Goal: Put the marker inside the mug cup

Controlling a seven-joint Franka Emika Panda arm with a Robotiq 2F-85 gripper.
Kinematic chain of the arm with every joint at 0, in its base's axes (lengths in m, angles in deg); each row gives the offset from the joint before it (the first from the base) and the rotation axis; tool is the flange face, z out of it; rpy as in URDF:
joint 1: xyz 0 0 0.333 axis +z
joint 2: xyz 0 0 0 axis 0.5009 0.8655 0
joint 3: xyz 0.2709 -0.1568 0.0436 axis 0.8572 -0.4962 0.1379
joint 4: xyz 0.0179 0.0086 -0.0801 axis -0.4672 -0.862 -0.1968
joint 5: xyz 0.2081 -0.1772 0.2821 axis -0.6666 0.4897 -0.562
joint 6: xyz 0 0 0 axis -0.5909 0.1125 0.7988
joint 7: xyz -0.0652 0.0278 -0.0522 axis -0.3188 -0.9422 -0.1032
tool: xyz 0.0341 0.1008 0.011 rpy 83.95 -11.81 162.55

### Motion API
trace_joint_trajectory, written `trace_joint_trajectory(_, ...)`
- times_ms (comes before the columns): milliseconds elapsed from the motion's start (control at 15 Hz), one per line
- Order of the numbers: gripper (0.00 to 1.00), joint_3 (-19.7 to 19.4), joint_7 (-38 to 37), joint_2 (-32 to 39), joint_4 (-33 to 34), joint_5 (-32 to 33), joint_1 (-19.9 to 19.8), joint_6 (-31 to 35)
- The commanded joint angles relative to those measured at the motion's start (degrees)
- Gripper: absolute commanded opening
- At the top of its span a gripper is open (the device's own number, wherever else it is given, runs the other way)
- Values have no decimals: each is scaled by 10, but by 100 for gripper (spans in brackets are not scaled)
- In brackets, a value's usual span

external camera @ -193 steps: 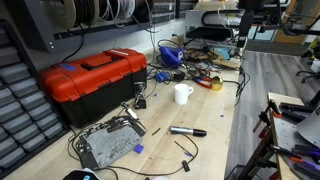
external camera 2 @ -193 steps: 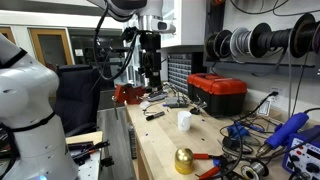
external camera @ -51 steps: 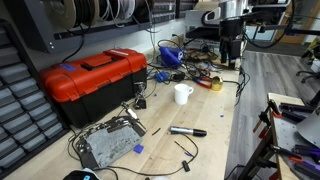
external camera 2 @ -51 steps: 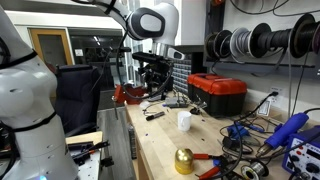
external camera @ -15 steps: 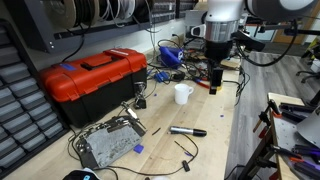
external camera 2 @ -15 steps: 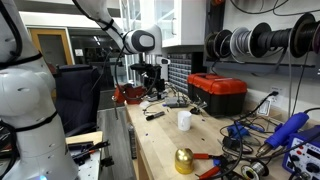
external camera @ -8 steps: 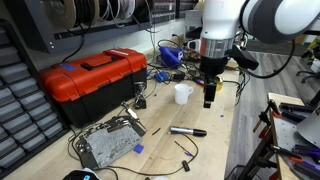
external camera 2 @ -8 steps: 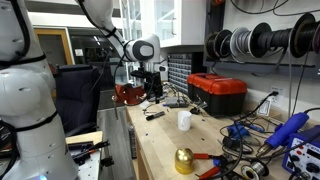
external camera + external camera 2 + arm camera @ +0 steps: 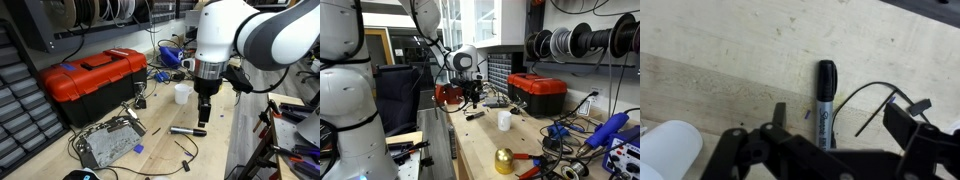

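Observation:
The marker's black cap end (image 9: 200,132) (image 9: 827,81) is on the bench. My gripper will move down to it.
The black marker (image 9: 188,131) lies flat on the wooden bench, and also shows in an exterior view (image 9: 474,115). The white mug cup (image 9: 181,94) stands upright behind it, with its handle to the side; it shows too in an exterior view (image 9: 504,120). My gripper (image 9: 203,118) hangs just above the marker, open and empty. In the wrist view the marker (image 9: 826,100) lies between the fingers (image 9: 840,112), nearer the left one. The mug (image 9: 670,155) is at the bottom left there.
A red toolbox (image 9: 90,80) stands beside the mug. A grey metal chassis (image 9: 105,145) with cables lies in front of it. A thin black cable (image 9: 865,100) curls right beside the marker. Tangled cables and tools fill the bench's far end (image 9: 190,65). A gold dome (image 9: 504,160) sits nearby.
The arm has swung from the far end of the bench past the mug and come down over the marker. The marker and mug have not moved.

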Motion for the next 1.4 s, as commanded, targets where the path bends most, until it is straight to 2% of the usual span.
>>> trace_joint_trajectory(0, 100, 0, -14, 32, 15, 10, 15, 25)
trace_joint_trajectory(600, 100, -5, 2, 99, 40, 22, 39, 28)
trace_joint_trajectory(933, 100, -18, 8, 109, 45, 68, 38, 23)
trace_joint_trajectory(1333, 100, -20, 22, 116, 40, 62, 32, 33)
